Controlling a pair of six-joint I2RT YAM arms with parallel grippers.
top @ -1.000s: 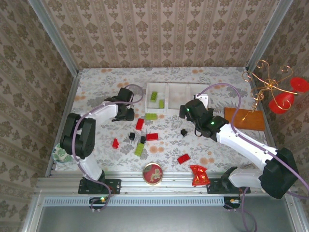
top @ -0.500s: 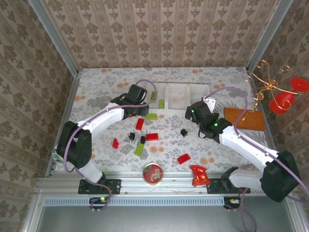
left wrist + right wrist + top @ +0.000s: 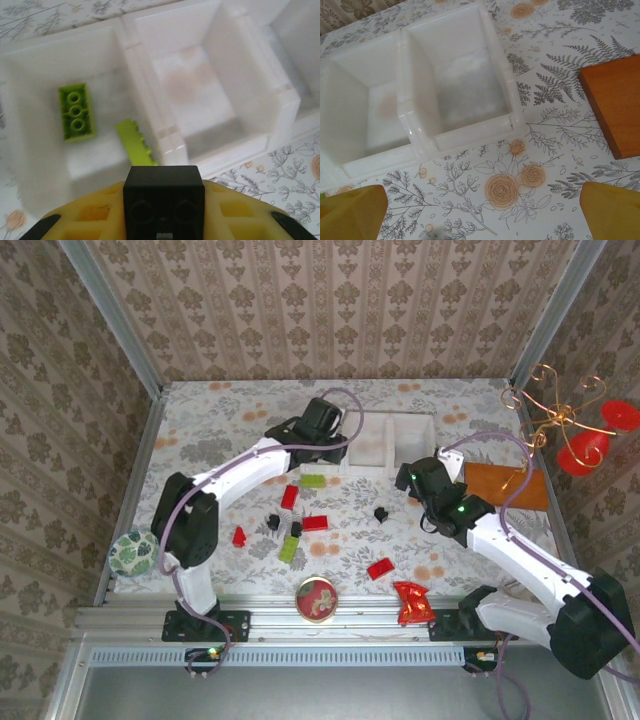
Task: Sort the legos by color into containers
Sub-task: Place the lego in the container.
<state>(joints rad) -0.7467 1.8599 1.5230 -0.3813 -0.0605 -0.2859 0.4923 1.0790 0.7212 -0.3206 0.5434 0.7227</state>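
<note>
My left gripper moves outward over the tray's bare middle compartment [image 3: 369, 443] [image 3: 200, 95] and down into it next, to release the black lego apart from the lime-green ones.
My left gripper [image 3: 324, 447] hovers over the near rim of the white tray [image 3: 389, 443], shut on a small black lego [image 3: 164, 197] between its yellow fingers [image 3: 85, 215]. Below it, the tray's left compartment [image 3: 35, 125] holds two lime-green legos [image 3: 76, 112] [image 3: 136, 145]; the middle compartment [image 3: 200, 105] looks bare. Loose legos lie on the floral table: green [image 3: 313, 481] [image 3: 288, 548], red [image 3: 289, 497] [image 3: 316, 523] [image 3: 380, 568] [image 3: 239, 536], black [image 3: 380, 513] [image 3: 273, 523]. My right gripper [image 3: 420, 476] [image 3: 482, 215] stands open and holds nothing, just near of the tray's right compartment [image 3: 465, 85].
An orange board [image 3: 505, 485] [image 3: 615, 105] lies right of the tray. A red-topped tin [image 3: 317, 598] and a crumpled red wrapper [image 3: 411, 602] sit at the near edge. A wire ornament with red discs [image 3: 570, 425] stands at the far right. Patterned walls close in three sides.
My left arm has swung right and forward from the table's left part to the tray, carrying the black lego. My right gripper has drawn back a little to the right, still open.
</note>
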